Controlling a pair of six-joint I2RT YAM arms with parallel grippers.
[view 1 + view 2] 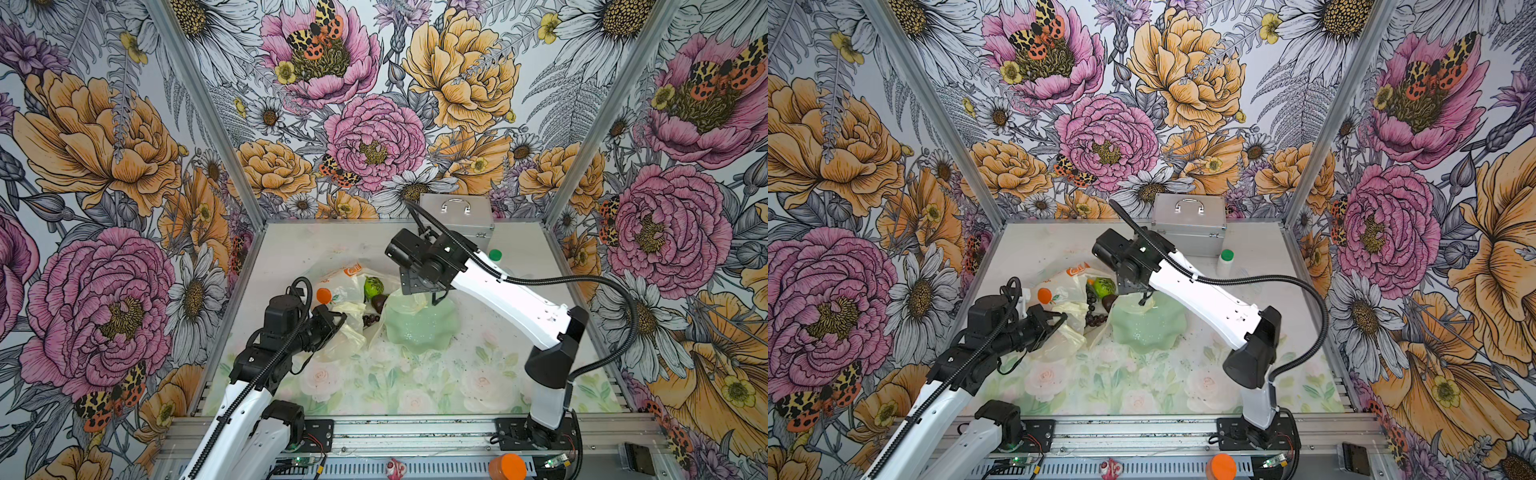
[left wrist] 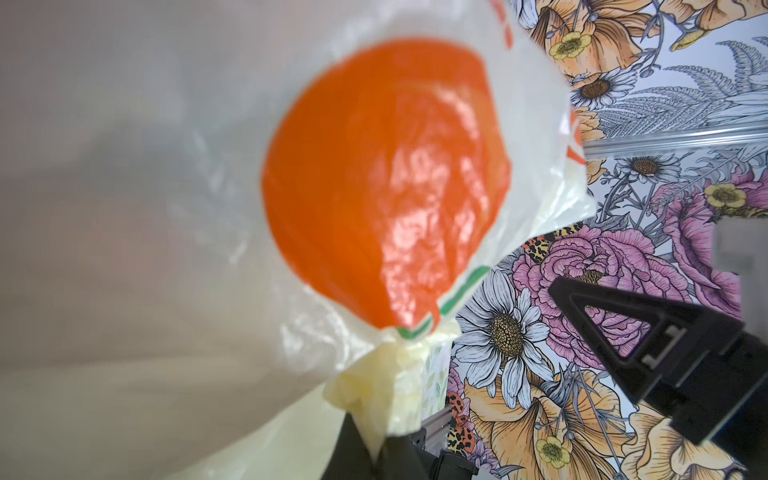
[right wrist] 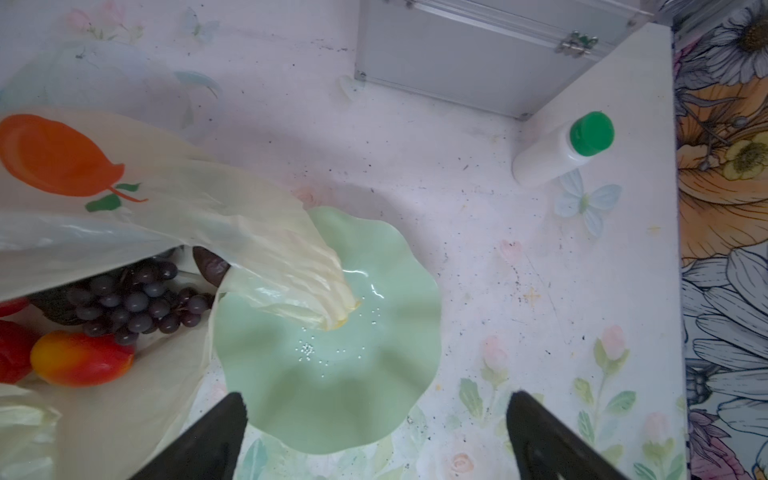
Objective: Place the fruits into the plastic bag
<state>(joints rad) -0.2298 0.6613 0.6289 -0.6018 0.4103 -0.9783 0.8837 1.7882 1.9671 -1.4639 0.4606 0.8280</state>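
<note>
Next, the right gripper comes down onto the tip of the bag handle (image 3: 329, 307) draped onto the pale green dish (image 3: 332, 382). That tip lies below the gripper's open fingers.
The cream plastic bag (image 1: 347, 305) printed with orange fruits lies at the middle left in both top views. My left gripper (image 2: 378, 453) is shut on a bunched edge of it and holds the mouth up. Inside the mouth lie the fruits: a green kiwi half (image 1: 373, 286), a dark avocado (image 1: 378, 303), purple grapes (image 3: 137, 299), a yellow-orange mango (image 3: 83, 363) and a red fruit (image 3: 12, 349). One bag handle (image 3: 316, 291) drapes onto the pale green dish (image 3: 332, 382). Above that dish hovers my right gripper (image 3: 374, 415), open, with nothing between its fingers.
A silver metal case (image 1: 457, 216) stands at the back, and a white bottle with a green cap (image 3: 557, 153) is beside it. Small clear water drops dot the dish. An orange-lidded object (image 1: 507, 465) and a small pink thing (image 1: 395, 467) sit on the front rail.
</note>
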